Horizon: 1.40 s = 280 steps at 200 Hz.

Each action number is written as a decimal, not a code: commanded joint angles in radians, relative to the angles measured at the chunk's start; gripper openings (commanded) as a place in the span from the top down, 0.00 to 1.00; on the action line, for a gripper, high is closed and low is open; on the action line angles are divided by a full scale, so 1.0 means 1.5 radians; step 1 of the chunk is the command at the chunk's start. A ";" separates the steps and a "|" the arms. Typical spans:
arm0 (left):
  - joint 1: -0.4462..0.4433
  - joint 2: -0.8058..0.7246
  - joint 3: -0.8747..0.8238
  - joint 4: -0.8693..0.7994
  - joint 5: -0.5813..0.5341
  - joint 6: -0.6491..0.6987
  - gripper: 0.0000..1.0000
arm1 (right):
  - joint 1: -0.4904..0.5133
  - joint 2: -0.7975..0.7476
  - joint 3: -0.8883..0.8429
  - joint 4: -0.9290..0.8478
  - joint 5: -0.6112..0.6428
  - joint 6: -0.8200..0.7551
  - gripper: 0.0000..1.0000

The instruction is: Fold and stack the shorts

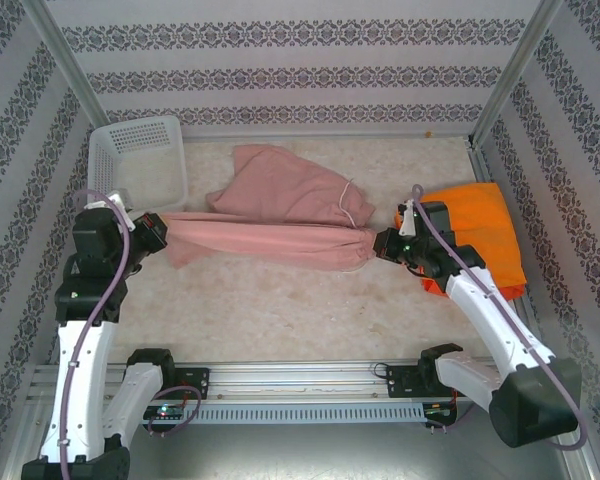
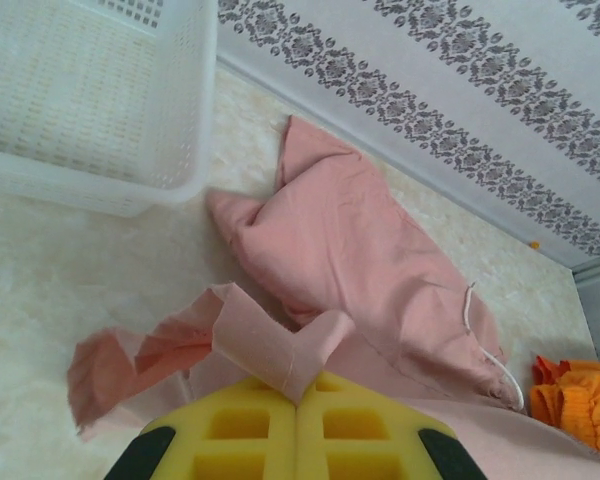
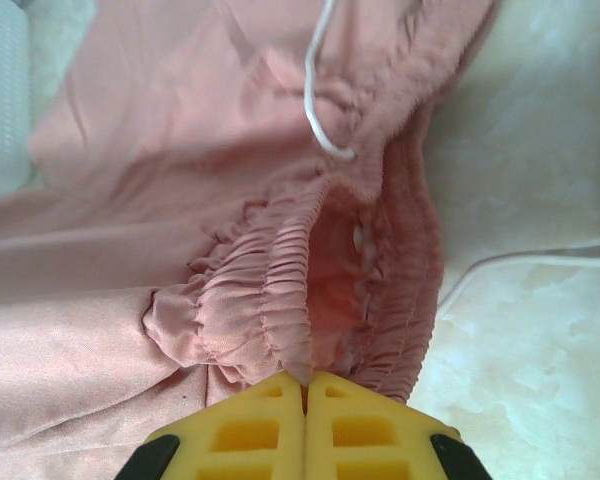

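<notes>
The right gripper carries the gathered waistband [image 3: 290, 300] outward next and releases it over the bunched leg's drawstring end [image 3: 365, 105], since that leg lies beyond the stretched one.
Dusty pink shorts [image 1: 280, 215] lie across the middle of the table, one leg stretched between the two arms, the other bunched behind it. My left gripper [image 1: 158, 232] is shut on the hem of the stretched leg [image 2: 280, 350] at the left. My right gripper [image 1: 383, 243] is shut on the gathered waistband [image 3: 290, 300] at the right, where a white drawstring [image 3: 315, 110] hangs loose. Orange shorts [image 1: 485, 235] lie folded at the right, partly under the right arm, with an edge also in the left wrist view [image 2: 580, 400].
A white plastic mesh basket [image 1: 140, 160] stands at the back left, close behind the left gripper, and fills the corner of the left wrist view [image 2: 90, 100]. Patterned walls enclose the table on three sides. Bare tabletop [image 1: 290, 310] lies in front of the shorts.
</notes>
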 commanded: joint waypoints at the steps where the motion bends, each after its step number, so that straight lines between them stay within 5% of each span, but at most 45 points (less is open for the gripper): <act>1: 0.005 -0.003 0.068 -0.069 -0.002 0.067 1.00 | -0.009 -0.043 0.036 -0.009 -0.016 0.026 1.00; 87: 0.005 0.100 0.202 -0.083 0.005 0.070 1.00 | -0.013 -0.051 0.075 -0.011 0.015 0.052 1.00; 178: -0.011 0.363 0.257 0.075 0.032 0.055 1.00 | -0.041 0.118 0.089 0.024 0.079 0.061 1.00; 280: -0.053 0.691 0.512 0.093 0.028 0.054 1.00 | -0.063 0.281 0.174 0.062 0.091 0.072 1.00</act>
